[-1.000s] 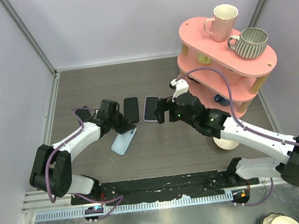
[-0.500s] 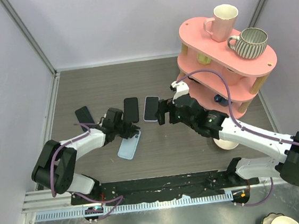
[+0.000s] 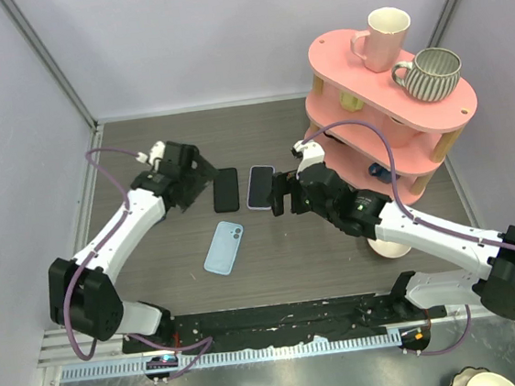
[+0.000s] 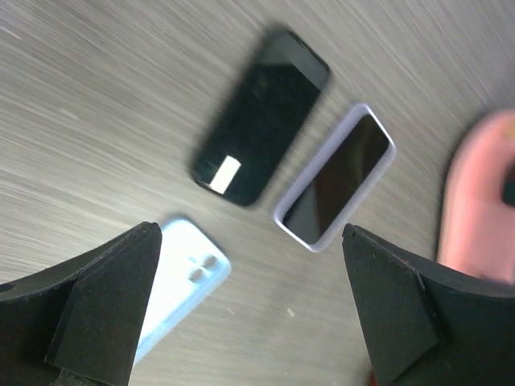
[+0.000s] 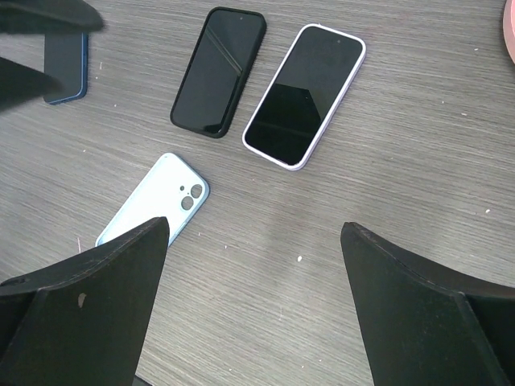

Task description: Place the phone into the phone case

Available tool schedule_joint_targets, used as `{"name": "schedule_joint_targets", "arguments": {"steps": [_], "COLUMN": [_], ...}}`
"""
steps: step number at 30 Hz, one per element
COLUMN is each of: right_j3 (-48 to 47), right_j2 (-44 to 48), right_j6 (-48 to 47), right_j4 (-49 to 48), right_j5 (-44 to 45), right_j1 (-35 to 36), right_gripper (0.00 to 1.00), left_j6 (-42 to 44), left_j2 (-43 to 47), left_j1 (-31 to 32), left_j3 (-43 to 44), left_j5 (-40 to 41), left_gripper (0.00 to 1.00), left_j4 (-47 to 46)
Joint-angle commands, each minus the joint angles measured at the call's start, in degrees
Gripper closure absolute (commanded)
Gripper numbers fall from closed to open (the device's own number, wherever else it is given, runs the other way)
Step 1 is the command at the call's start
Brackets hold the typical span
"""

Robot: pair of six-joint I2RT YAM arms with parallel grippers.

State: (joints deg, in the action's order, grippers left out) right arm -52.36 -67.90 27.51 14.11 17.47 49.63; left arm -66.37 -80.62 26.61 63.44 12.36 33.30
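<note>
I need to swing my left gripper to the left in the top view next, turning it, and lower its fingers to either side of the dark blue phone (image 3: 161, 219), because the phone is below my left gripper on that side.
A light blue phone case (image 3: 224, 248) lies flat on the table with its back and camera holes up, also in the left wrist view (image 4: 179, 277) and the right wrist view (image 5: 154, 201). Beyond it lie a black phone (image 3: 226, 189) (image 4: 261, 117) (image 5: 219, 71) and a phone in a lavender case (image 3: 260, 187) (image 4: 335, 186) (image 5: 304, 96), side by side. My left gripper (image 3: 199, 176) (image 4: 251, 265) hovers open just left of the black phone, holding nothing. On the right of the lavender phone, my right gripper (image 3: 281, 195) (image 5: 254, 229) stands open and empty.
A pink three-tier shelf (image 3: 384, 78) with two mugs (image 3: 384, 37) stands at the back right. A dark blue phone (image 5: 64, 64) lies at the left, partly hidden by my left arm. A white bowl (image 3: 390, 245) sits under the right arm. Walls close both sides.
My left gripper opened and let go of the light blue case, which now lies flat. The left arm then rose and drew back toward the far left. The right arm barely moved.
</note>
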Motion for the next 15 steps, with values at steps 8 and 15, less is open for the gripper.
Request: {"name": "schedule_joint_targets", "arguments": {"steps": [8, 15], "right_j3": [-1.8, -2.8], "right_j2": [2.2, 1.2], "right_j6": [-1.7, -2.4], "right_j4": [-0.4, 0.7], "right_j5": [1.5, 0.8], "right_j1": [-0.2, -0.1], "right_gripper": [0.06, 0.06], "left_j6": [34.9, 41.1], "left_j2": [-11.1, -17.0], "left_j1": [-22.5, -26.4], "left_j3": [5.5, 6.9], "left_j5": [2.0, 0.4], "left_gripper": [0.04, 0.00], "left_j4": [6.6, 5.1]}}
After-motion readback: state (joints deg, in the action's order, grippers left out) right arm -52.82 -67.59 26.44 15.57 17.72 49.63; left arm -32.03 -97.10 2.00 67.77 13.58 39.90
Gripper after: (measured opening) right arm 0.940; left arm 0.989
